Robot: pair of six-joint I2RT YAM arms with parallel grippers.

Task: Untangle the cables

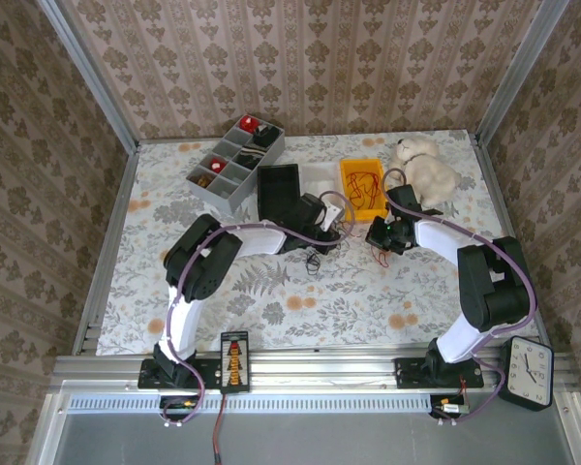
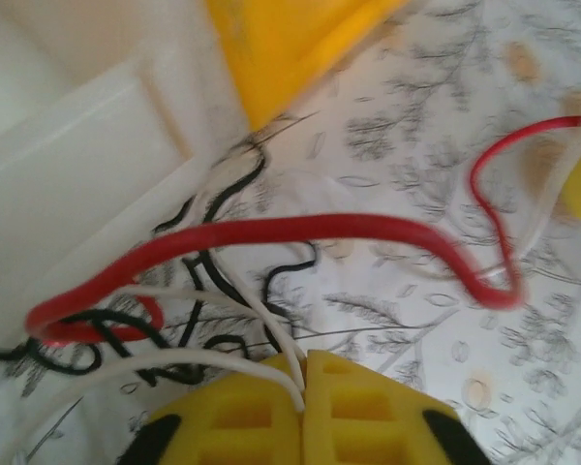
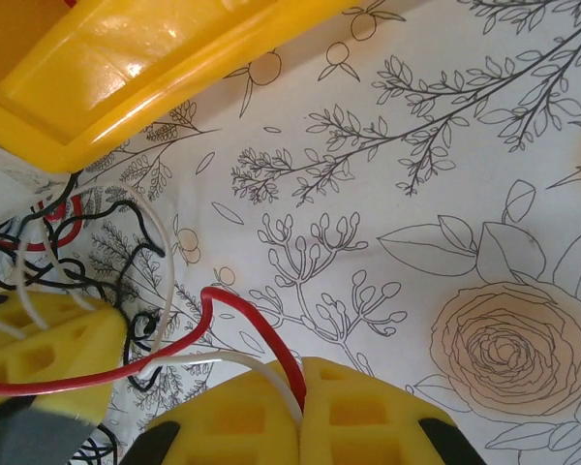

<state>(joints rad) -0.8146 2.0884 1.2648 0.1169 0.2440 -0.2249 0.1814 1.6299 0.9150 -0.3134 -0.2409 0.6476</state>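
My right gripper moves toward the printed rose on clear cloth (image 3: 508, 349) next and releases the red cable. The rose lies beside the gripper, away from the black loops.
The cables lie tangled on the floral cloth between my two grippers, in front of the yellow bin (image 1: 363, 186). My left gripper (image 2: 305, 376) is shut on two strands of the whitish cable (image 2: 261, 315). The red cable (image 2: 300, 230) arcs across just beyond its jaws, over the black cable (image 2: 208, 276). My right gripper (image 3: 300, 386) is shut on the red cable (image 3: 261, 325) and a whitish cable (image 3: 223, 360) side by side. From above, the left gripper (image 1: 337, 215) and the right gripper (image 1: 376, 235) stand close together, with black loops (image 1: 315, 258) below them.
A black bin (image 1: 278, 189) and a white tray (image 1: 318, 179) stand left of the yellow bin. A grey divided tray (image 1: 234, 165) sits at the back left, a white plush toy (image 1: 422, 165) at the back right. A clock (image 1: 529, 373) leans off the table's near right corner.
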